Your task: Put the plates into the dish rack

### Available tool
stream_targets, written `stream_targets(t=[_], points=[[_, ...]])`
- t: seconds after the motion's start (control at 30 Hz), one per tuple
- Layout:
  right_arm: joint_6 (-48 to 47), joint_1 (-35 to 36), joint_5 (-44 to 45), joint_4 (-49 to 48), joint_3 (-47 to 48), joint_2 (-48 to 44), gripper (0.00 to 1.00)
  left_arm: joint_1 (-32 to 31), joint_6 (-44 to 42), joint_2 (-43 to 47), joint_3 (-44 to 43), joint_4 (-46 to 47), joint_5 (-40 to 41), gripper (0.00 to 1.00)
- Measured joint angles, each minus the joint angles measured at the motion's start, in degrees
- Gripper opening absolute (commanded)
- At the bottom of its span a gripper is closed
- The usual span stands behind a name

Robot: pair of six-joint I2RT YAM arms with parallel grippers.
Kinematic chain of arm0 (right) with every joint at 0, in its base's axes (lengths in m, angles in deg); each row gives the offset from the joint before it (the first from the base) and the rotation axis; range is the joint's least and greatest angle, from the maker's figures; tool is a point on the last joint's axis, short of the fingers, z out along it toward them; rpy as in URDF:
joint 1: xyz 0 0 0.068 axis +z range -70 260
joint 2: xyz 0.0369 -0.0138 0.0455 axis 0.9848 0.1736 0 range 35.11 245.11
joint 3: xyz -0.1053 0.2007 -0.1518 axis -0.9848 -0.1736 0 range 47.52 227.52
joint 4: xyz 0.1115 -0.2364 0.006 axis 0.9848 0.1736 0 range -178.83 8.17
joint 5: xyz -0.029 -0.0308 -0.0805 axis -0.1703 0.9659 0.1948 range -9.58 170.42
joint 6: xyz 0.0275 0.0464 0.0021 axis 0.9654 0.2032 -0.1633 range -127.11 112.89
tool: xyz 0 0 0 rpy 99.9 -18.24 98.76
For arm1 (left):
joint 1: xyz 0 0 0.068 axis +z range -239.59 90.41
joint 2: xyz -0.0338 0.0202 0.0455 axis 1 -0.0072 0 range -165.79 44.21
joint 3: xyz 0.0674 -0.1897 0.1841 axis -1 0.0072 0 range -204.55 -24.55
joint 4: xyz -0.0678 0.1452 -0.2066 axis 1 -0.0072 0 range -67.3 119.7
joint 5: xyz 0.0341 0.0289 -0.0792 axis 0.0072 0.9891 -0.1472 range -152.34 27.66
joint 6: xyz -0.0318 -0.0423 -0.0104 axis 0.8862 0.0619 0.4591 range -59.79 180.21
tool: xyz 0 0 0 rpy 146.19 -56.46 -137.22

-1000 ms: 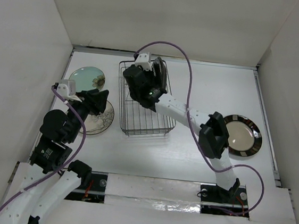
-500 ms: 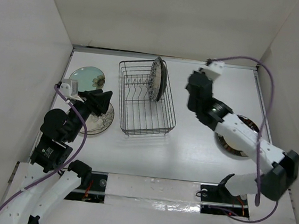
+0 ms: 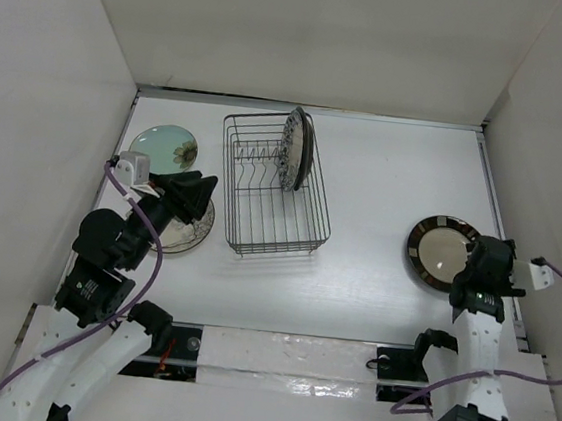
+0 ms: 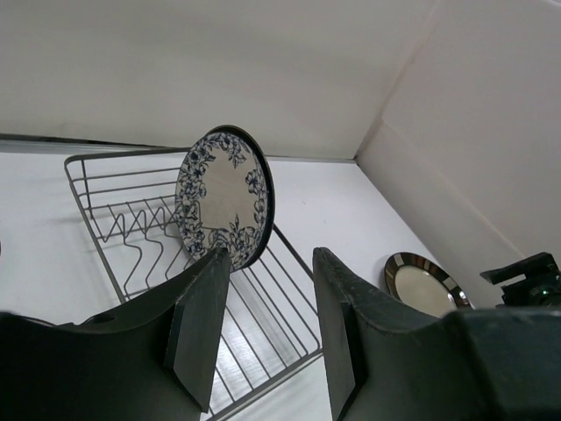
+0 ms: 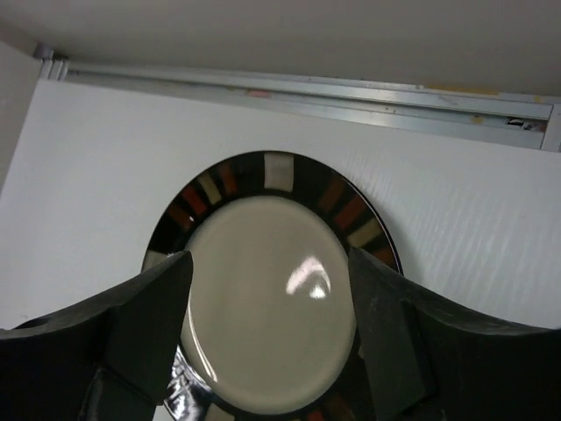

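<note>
My right gripper is beside the segmented plate, which lies flat, so it will lower and tilt flatter, with its fingers going around the segmented plate's rim nearest the metal bar (image 5: 340, 198).
The dish rack (image 3: 266, 209) stands at the back centre. The blue-floral plate (image 3: 292, 148) stands upright in its far end, with a dark plate's edge (image 3: 308, 153) right behind it. Both show in the left wrist view, plate (image 4: 223, 197) and rack (image 4: 114, 154). The dark segmented-rim plate (image 3: 445, 250) lies flat at the right. My right gripper (image 3: 486, 264) is open above its right edge, jaws either side of the cream centre (image 5: 272, 289). My left gripper (image 3: 197, 194) is open and empty over the tree-drawing plate (image 3: 190, 231). The pale green plate (image 3: 162, 143) lies behind it.
White walls enclose the table on the left, back and right. A metal rail (image 5: 307, 88) runs along the table edge beyond the segmented plate. In the left wrist view the segmented plate (image 4: 421, 285) and the right arm (image 4: 526, 276) show at the far right.
My right arm has swung away from the rack to the right and now hovers over the segmented plate. The blue-floral plate stays standing in the rack. My left arm has barely moved.
</note>
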Motion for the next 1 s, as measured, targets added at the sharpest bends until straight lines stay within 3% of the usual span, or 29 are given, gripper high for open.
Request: stream_targets(t=[0.3,0.5,0.67,1.0], points=[[0.61,-19.30,-13.66,-0.35,-0.66,3.02,0.81,-2.19,-0.07,2.27,0.00,-0.04,1.84,0.42],[-1.57,-27.28,-25.18,-2.21,-5.18,5.88,0.82,-2.21,-0.11,3.02,0.00,-0.02,2.93,0.42],[-2.36,-29.75,-33.00,-5.99,-7.61,10.45,0.81,-2.21,-0.20,3.06,0.00,-0.04,3.30,0.42],[-3.08,-28.76,-45.03,-22.32,-7.08,22.97,0.74,-2.21,-0.24,3.04,0.00,-0.07,3.58,0.42]])
